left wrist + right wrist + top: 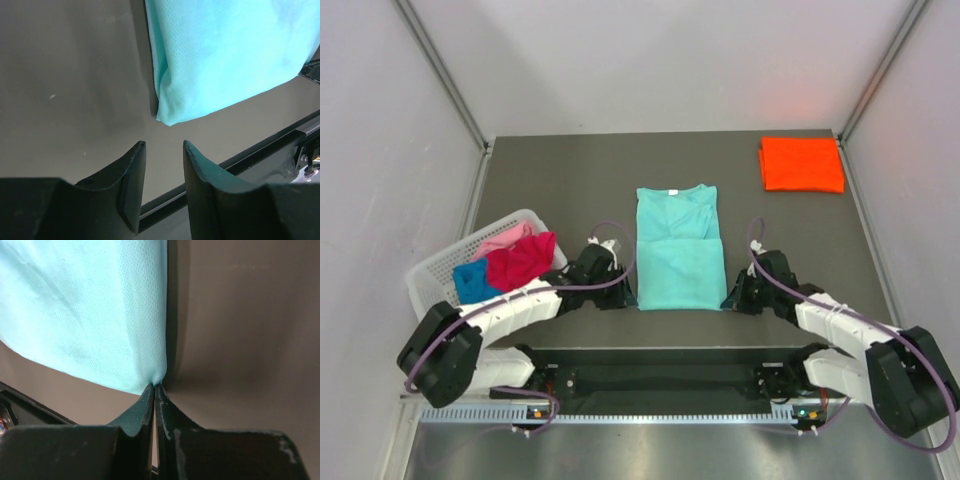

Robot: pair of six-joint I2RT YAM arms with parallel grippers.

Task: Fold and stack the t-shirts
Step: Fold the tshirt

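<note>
I need to move my left gripper to the right in the top view and close it on the shirt's free near corner (641, 306) (170, 117), as the shirt's opposite corner is already pinched.
A teal t-shirt (678, 248) lies partly folded in the middle of the table, collar at the far end. My left gripper (620, 297) is open and empty just short of its near left corner (167, 119); the fingertips (140, 146) do not touch the cloth. My right gripper (730, 300) is shut on the shirt's near right corner (158, 377), pinching a small bit of cloth. A folded bright orange t-shirt (801, 164) lies at the far right. Magenta-red (523, 262), blue (475, 281) and pink (506, 238) t-shirts are heaped in the basket.
The white lattice basket (436, 268) stands at the left edge of the table. A black rail (670, 380) runs along the near edge by the arm bases; it also shows in the left wrist view (260, 150). Grey walls enclose the table.
</note>
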